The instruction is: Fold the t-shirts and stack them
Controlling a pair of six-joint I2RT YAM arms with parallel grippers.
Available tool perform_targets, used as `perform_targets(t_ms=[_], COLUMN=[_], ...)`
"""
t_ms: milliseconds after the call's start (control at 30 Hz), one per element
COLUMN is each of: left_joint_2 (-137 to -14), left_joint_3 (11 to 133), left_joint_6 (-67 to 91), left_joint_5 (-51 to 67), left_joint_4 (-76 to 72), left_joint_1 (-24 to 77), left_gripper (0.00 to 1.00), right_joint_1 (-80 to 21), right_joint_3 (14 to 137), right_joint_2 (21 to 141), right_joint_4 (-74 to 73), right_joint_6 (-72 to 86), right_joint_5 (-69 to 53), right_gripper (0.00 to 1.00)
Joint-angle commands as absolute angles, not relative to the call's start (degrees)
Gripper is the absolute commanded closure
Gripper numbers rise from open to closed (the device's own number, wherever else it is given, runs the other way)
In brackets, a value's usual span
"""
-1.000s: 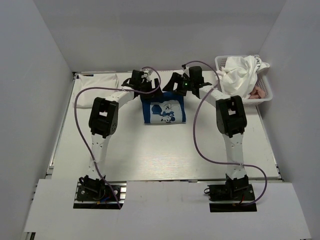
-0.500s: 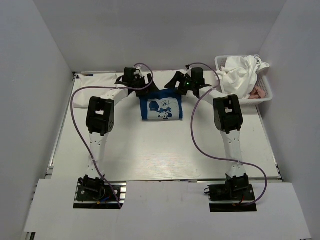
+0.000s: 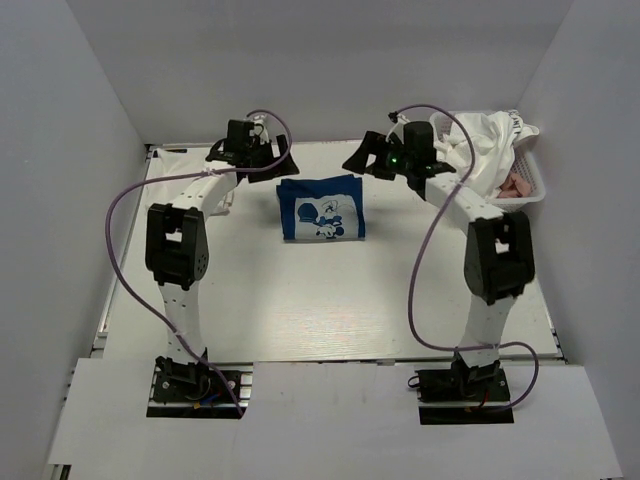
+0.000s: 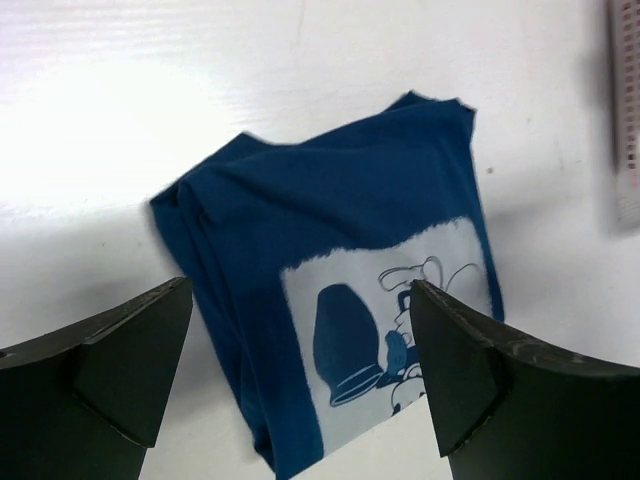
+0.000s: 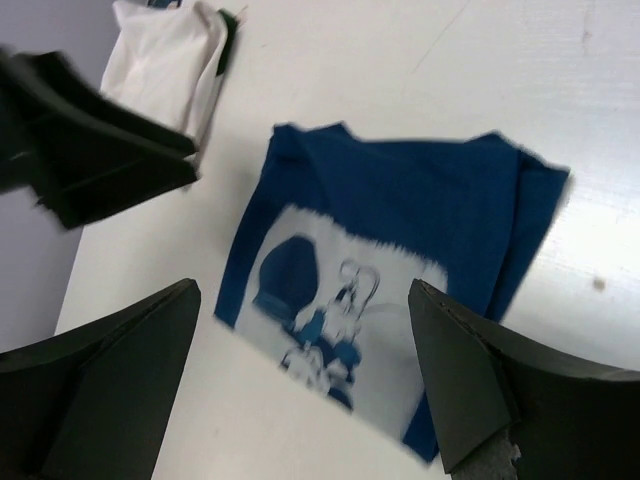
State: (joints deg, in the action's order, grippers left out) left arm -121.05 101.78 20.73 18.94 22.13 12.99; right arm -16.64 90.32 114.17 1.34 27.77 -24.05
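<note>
The left gripper moves down and back onto the navy t-shirt's edge (image 3: 287,212) (image 4: 237,352) facing the folded white one next, since it lies below, nearer my base.
The navy blue t-shirt (image 3: 320,208) lies folded flat on the table's far middle, white cartoon print up. It also shows in the left wrist view (image 4: 330,240) and the right wrist view (image 5: 400,210). My left gripper (image 3: 252,162) hangs above and to the shirt's far left, open and empty (image 4: 300,290). My right gripper (image 3: 372,166) hangs above and to its far right, open and empty (image 5: 305,285). A folded white t-shirt (image 5: 165,65) lies at the table's back left. More white t-shirts (image 3: 485,140) and a pink one (image 3: 518,185) lie crumpled in the basket.
The white mesh basket (image 3: 535,195) stands at the back right corner. Grey walls close in the table at the back and on both sides. Purple cables loop off both arms. My left gripper's fingers (image 5: 100,150) show in the right wrist view.
Both grippers have drawn back from the navy shirt's far edge and swung apart, the left one leftward and the right one rightward. The shirt now lies free and flat.
</note>
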Motion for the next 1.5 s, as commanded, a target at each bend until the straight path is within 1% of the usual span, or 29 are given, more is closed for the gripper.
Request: perform_targets(t_ms=[0,100,200,367,433,467,500,533,700,800,900,933,967,1000,1100,1167,1300,1400,1467], left_joint_2=[-119.27,-118.13,-117.60,-119.61,-122.24,-123.13,-124.00,-124.62,-128.57,-129.37,-131.39,-132.01,-132.62,-133.24,-131.59,-129.47,-124.02,-120.42,-119.27], left_joint_3=[97.30,91.33,86.85,82.79,84.19,84.72,85.25,85.25,87.44,89.20,91.91,93.33,94.91,97.88,100.37,100.37,100.37,100.37,100.37], left_joint_6=[19.69,19.69,20.82,21.36,21.36,21.36,21.36,21.36,20.31,20.30,20.30,19.78,19.78,19.08,15.56,12.85,1.97,-3.84,-6.14], left_joint_5=[14.42,13.72,13.10,15.90,15.91,15.91,15.91,15.91,13.01,11.08,10.20,7.76,6.08,4.24,-0.34,-3.07,-5.62,-9.48,-14.22], left_joint_4=[27.77,26.81,24.97,20.40,20.39,20.39,21.09,21.09,22.32,23.82,23.82,26.69,28.20,29.69,32.61,32.61,32.61,31.82,31.03], left_joint_1=[13.71,14.24,14.24,14.76,14.77,15.37,15.38,16.08,18.19,18.81,18.81,18.81,18.81,18.81,18.81,18.81,18.28,17.76,17.75], left_gripper=[0.00,0.00,0.01,0.06,0.11,0.15,0.21,0.23,0.38,0.51,0.85,0.97,1.00,1.00,1.00,1.00,1.00,1.00,1.00], right_joint_1=[-16.88,-16.88,-16.79,-16.79,-16.70,-16.79,-16.61,-16.35,-16.61,-16.44,-16.52,-16.44,-16.44,-16.52,-16.43,-16.35,-16.35,-16.61,-16.44], right_joint_3=[82.02,75.86,72.08,69.26,67.77,67.33,66.28,65.49,63.63,62.32,60.30,59.34,58.63,58.10,56.00,54.85,50.11,48.43,47.37], right_joint_2=[104.78,97.23,93.09,91.41,91.14,90.97,90.71,90.01,89.21,88.42,86.84,86.40,85.18,84.91,82.54,80.87,77.09,76.29,75.94], right_joint_4=[2.37,2.46,2.55,2.03,1.58,1.58,1.58,1.58,1.67,1.85,2.28,2.46,2.46,2.20,2.20,3.60,5.62,6.24,6.42], right_joint_6=[24.70,23.38,22.42,18.91,18.72,18.72,18.63,18.46,18.81,19.07,19.07,18.90,18.64,18.63,17.67,17.66,17.40,17.31,17.66], right_joint_5=[-20.92,-20.13,-19.60,-23.29,-23.38,-23.64,-23.21,-23.03,-21.89,-21.45,-21.53,-20.84,-20.48,-19.78,-18.37,-17.76,-16.70,-16.00,-15.38], right_gripper=[0.10,0.10,0.10,0.10,0.10,0.10,0.10,0.10,0.10,0.10,0.10,0.10,0.10,0.10,0.10,0.10,0.10,0.10,0.10])
